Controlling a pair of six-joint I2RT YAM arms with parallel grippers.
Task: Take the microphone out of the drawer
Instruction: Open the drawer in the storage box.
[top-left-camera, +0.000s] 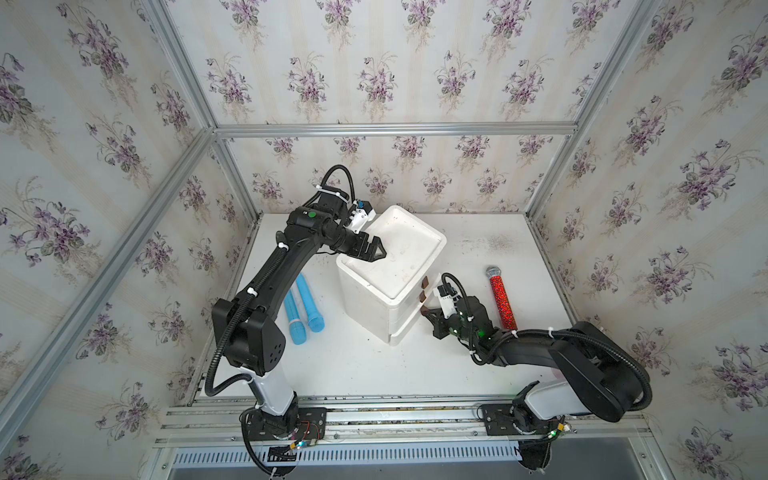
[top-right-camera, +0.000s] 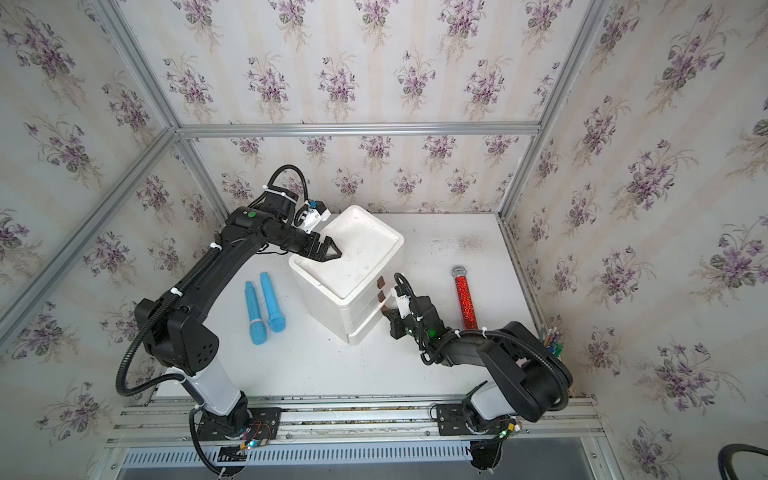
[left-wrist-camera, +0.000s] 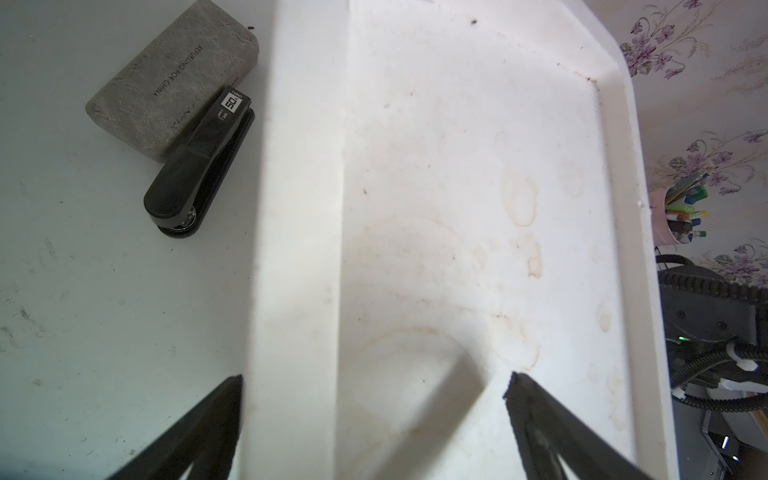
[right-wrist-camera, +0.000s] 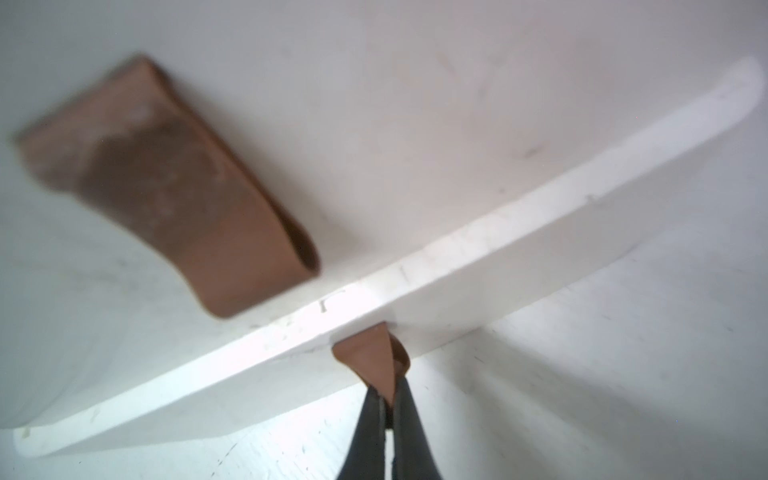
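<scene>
The right gripper will next pull the brown pull tab away from the unit (top-left-camera: 390, 257) and let go of it, since clear tabletop lies between the right gripper and the red microphone.
The white three-drawer unit (top-left-camera: 390, 257) (top-right-camera: 349, 253) stands mid-table. Its bottom drawer (top-left-camera: 409, 328) (top-right-camera: 365, 332) sticks out slightly. My right gripper (top-left-camera: 428, 312) (top-right-camera: 388, 312) (right-wrist-camera: 388, 399) is shut on that drawer's brown pull tab (right-wrist-camera: 370, 361). The inside of the drawers is hidden. A red glitter microphone (top-left-camera: 500, 299) (top-right-camera: 466, 301) lies on the table to the right of the unit. My left gripper (top-left-camera: 382, 252) (top-right-camera: 337, 251) (left-wrist-camera: 376, 378) is open over the unit's top tray, one finger outside the tray's rim (left-wrist-camera: 299, 249) and one inside.
Two blue microphones (top-left-camera: 307, 303) (top-right-camera: 254, 313) lie side by side left of the unit. The middle drawer's brown tab (right-wrist-camera: 166, 187) hangs above the gripped one. A grey block (left-wrist-camera: 174, 83) and a black stapler (left-wrist-camera: 199, 166) lie behind the unit. A pen cup (left-wrist-camera: 681, 212) stands at the right wall.
</scene>
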